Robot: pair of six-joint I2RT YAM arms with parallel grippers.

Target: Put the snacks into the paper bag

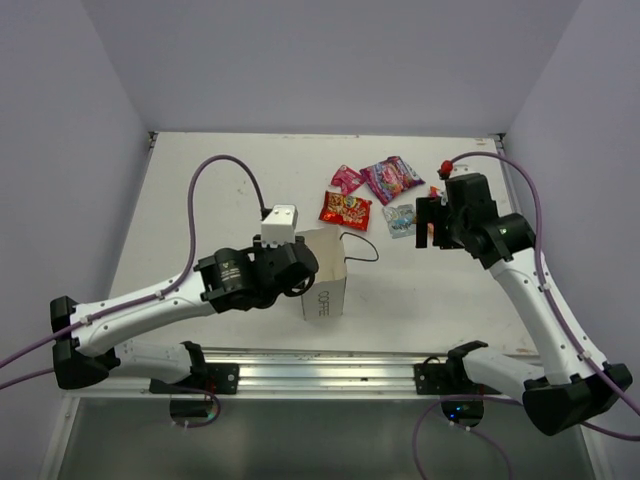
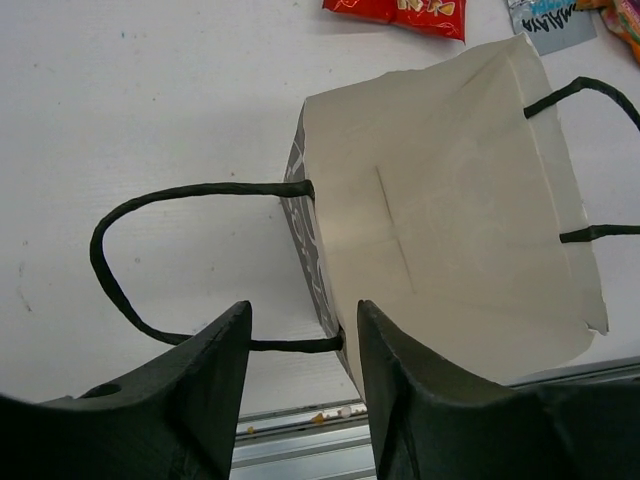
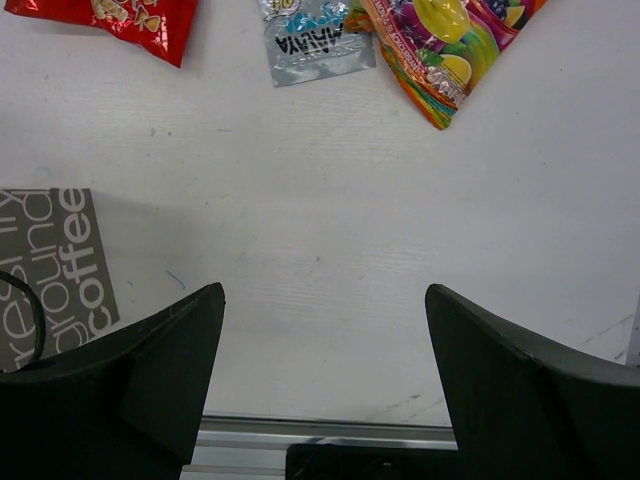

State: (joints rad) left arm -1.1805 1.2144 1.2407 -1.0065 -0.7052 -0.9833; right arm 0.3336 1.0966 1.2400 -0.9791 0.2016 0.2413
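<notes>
The near end of the orange-edged multicolour packet (image 3: 432, 65) lies slanted beyond my right gripper's open fingers, so I should next bring that gripper outward and down onto it, with a turn.
The white paper bag (image 1: 326, 276) stands open near the table's front middle, and its white lettering on a grey side shows in the right wrist view (image 3: 60, 268). My left gripper (image 2: 300, 330) is partly open and closing. Its fingers straddle the bag's (image 2: 440, 200) left rim where a black loop handle (image 2: 130, 285) attaches, without pinching it. The red-orange packet (image 1: 345, 209), magenta packet (image 1: 346, 179), pink multicolour packet (image 1: 392, 178) and pale blue packet (image 1: 400, 219) lie on the table behind the bag. My right gripper (image 1: 432, 222) is open and empty, just right of the pale blue packet (image 3: 310, 40).
The white camera block (image 1: 280, 226) on my left wrist sits just left of the bag. A metal rail (image 1: 320, 372) runs along the table's front edge. Walls close in the table at the back and sides.
</notes>
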